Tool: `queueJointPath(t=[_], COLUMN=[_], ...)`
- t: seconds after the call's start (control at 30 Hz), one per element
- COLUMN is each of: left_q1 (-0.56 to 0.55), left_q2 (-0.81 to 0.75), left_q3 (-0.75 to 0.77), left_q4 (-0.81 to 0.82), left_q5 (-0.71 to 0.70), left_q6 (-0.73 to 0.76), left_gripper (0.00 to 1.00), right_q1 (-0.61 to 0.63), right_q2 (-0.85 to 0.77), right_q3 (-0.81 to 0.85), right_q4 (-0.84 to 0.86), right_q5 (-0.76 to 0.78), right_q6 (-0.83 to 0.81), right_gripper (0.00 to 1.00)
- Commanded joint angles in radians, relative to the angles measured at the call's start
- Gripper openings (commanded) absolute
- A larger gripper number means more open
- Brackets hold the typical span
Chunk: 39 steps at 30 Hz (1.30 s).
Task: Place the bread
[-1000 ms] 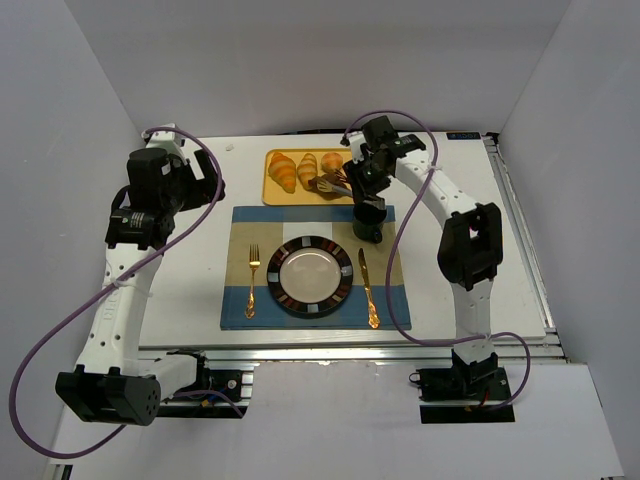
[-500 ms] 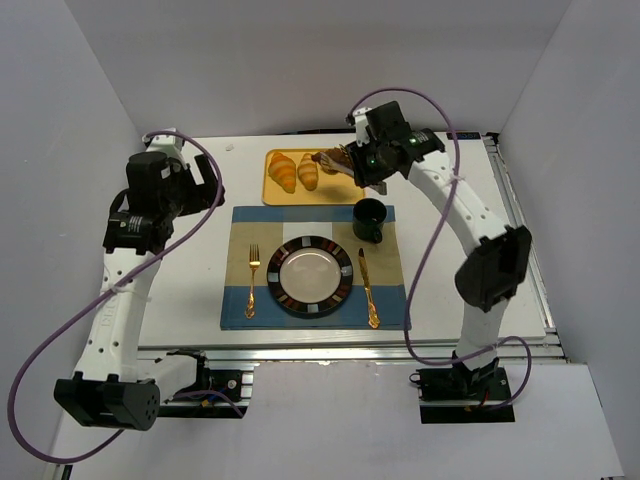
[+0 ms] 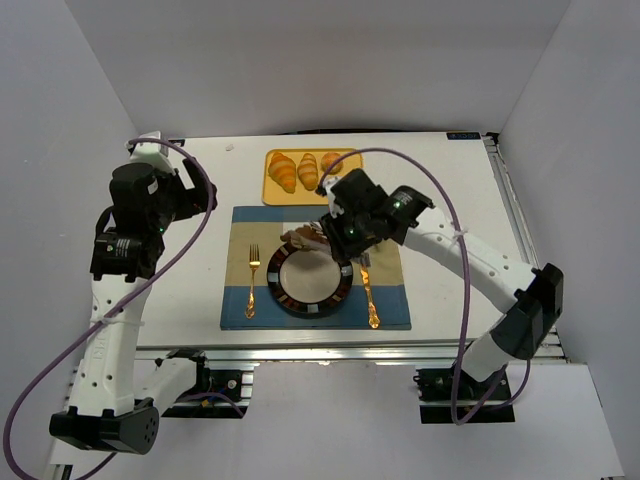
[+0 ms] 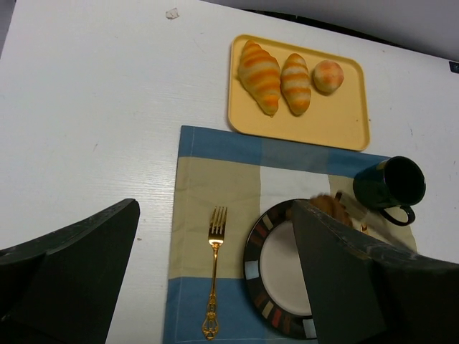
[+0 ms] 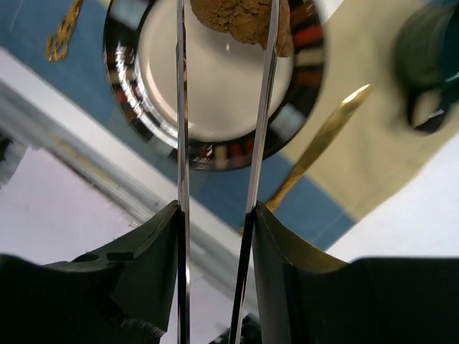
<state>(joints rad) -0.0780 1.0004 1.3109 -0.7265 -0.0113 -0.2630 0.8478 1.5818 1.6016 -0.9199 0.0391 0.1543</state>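
My right gripper moves back and down to the plate's pale middle (image 3: 309, 277) (image 5: 219, 79) below it next and releases the bread, since the bread is over the plate's far rim.
The bread (image 3: 303, 237), a dark brown lumpy pastry, hangs over the far-left rim of the dark-rimmed plate (image 3: 283, 298). Thin metal tongs (image 5: 183, 107) pinch it. My right gripper (image 3: 345, 233) is shut on the tongs. In the right wrist view the bread (image 5: 240, 18) sits between the tong tips, above the plate (image 5: 215, 154), with my gripper (image 5: 215, 215) below. The left wrist view shows a bit of the bread (image 4: 330, 206) at the plate (image 4: 254, 251). My left gripper (image 3: 165, 195) is open and empty, high at the left.
A yellow tray (image 3: 312, 195) at the back holds two golden croissants (image 3: 283, 170) and a small bun (image 3: 331, 161). A dark mug (image 4: 389, 183) stands right of the plate. A gold fork (image 3: 252, 280) and knife (image 3: 368, 295) lie on the placemat (image 3: 240, 300).
My right arm has carried the bread in the tongs from the yellow tray forward and left to over the plate's far rim. My left arm has shifted a little left and forward.
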Motion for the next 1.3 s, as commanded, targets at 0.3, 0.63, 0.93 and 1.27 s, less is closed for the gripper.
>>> queueJointPath(t=[0.3,0.63,0.93,1.27], left_q1=[-0.005,-0.009,-0.011,-0.011], left_q2=[-0.042,-0.051,-0.052,-0.055], left_q3=[-0.024,-0.035,-0.042,-0.045], left_q4=[-0.019,-0.019,-0.013,-0.016], left_q5=[0.011,0.047,0.048,0.039], left_q6=[0.001,0.002,-0.001,0.007], left_gripper=[0.98,0.98,0.98,0.98], right_q1=[0.169,0.203,0.209,0.215], right_q2=[-0.072,-0.068,-0.066,-0.069], right_q3=[-0.241,-0.217,-0.155,-0.056], right_q4=[0.049,0.032,-0.008,-0.043], right_q5=[0.008,0.025,0.048,0.129], right_q6=[0.235,0.261,0.261,0.284], right_gripper=[0.32,0.51,0.58,0.54])
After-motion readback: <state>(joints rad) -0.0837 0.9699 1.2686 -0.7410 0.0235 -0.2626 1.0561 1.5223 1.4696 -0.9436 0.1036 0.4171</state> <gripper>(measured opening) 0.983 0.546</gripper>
